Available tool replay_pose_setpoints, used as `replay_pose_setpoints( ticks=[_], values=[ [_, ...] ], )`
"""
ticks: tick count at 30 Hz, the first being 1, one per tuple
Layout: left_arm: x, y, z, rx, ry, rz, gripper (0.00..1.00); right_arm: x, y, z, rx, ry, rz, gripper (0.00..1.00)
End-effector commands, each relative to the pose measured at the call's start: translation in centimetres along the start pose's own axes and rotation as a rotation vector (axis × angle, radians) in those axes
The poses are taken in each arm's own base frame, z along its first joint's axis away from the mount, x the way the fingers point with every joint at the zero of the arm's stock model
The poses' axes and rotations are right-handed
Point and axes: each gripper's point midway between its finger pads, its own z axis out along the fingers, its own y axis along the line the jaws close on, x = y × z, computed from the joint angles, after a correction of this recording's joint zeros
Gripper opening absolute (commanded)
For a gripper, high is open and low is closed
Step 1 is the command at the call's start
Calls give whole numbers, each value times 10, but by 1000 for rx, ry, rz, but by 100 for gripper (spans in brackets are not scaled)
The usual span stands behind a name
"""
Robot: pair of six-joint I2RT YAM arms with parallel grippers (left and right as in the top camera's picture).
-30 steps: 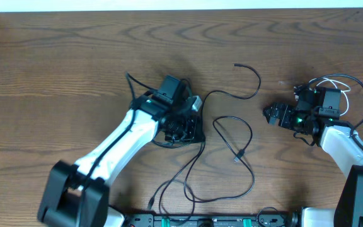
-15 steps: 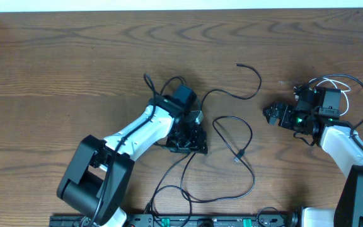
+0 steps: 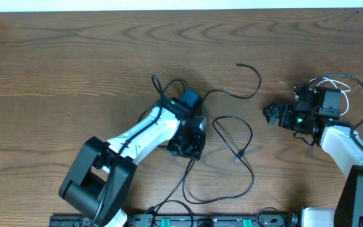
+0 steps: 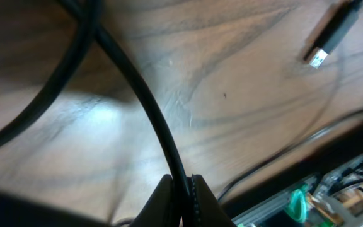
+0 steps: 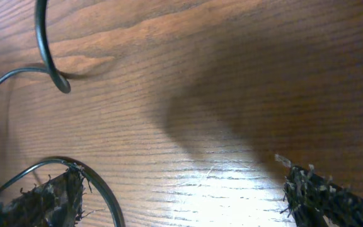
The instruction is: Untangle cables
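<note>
Pieces of cable cross near the table's front edge, so my left gripper will pull the black cable up and outward, lifting the whole tangle off the table, then lower it and let it go.
Thin black cables point(image 3: 235, 135) lie looped in the middle of the wooden table, one end curling up at the far middle point(image 3: 247, 68) and others running to the front edge. My left gripper point(image 3: 190, 146) is shut on a black cable point(image 4: 150, 113), seen pinched between its fingertips point(image 4: 182, 189) in the left wrist view. A plug end point(image 4: 329, 34) lies on the wood beyond. My right gripper point(image 3: 271, 115) is open and empty at the right, its fingers apart point(image 5: 181, 195) over bare wood, with a black cable point(image 5: 46, 57) curving at its left. A thin white cable lies looped by my right gripper.
The arm bases and a rail point(image 3: 207, 222) line the front edge. Thin black and white wires point(image 3: 339, 82) loop over the right arm's wrist. The table's far left is bare wood point(image 3: 106, 50).
My left gripper has moved right and toward the front with the black cable, swinging its wrist round. The cable loops near the front edge have shifted. The right arm has not moved.
</note>
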Motion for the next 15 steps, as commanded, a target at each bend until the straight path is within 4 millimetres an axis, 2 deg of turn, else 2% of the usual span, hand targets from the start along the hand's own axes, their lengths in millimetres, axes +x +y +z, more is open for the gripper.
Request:
replay_pose_setpoints(
  ticks=[1, 2, 4, 7, 9, 10, 12, 13, 15],
  values=[
    [-44, -23, -71, 56, -195, 19, 8, 1, 2, 1, -7, 6, -18, 99],
    [-53, -28, -92, 73, -250, 24, 8, 1, 2, 1, -7, 6, -18, 99],
    [-73, -41, -148, 113, -402, 51, 7, 1, 2, 1, -7, 6, -18, 99],
    [-93, -63, -249, 183, -691, 91, 8, 1, 2, 1, -7, 6, -18, 99],
    [-98, -72, -333, 198, -950, 135, 7, 1, 2, 1, -7, 6, -18, 99],
    [-97, -68, -382, 158, -1113, 136, 7, 1, 2, 1, -7, 6, -18, 99],
    [-84, -52, -470, 55, -1421, 60, 7, 1, 2, 1, -7, 6, -18, 99],
    [-69, -41, -514, 3, -1582, -7, 7, 1, 2, 1, -7, 6, -18, 99],
    [-36, -35, -574, -24, -1811, -89, 7, 1, 2, 1, -7, 6, -18, 99]
  ],
)
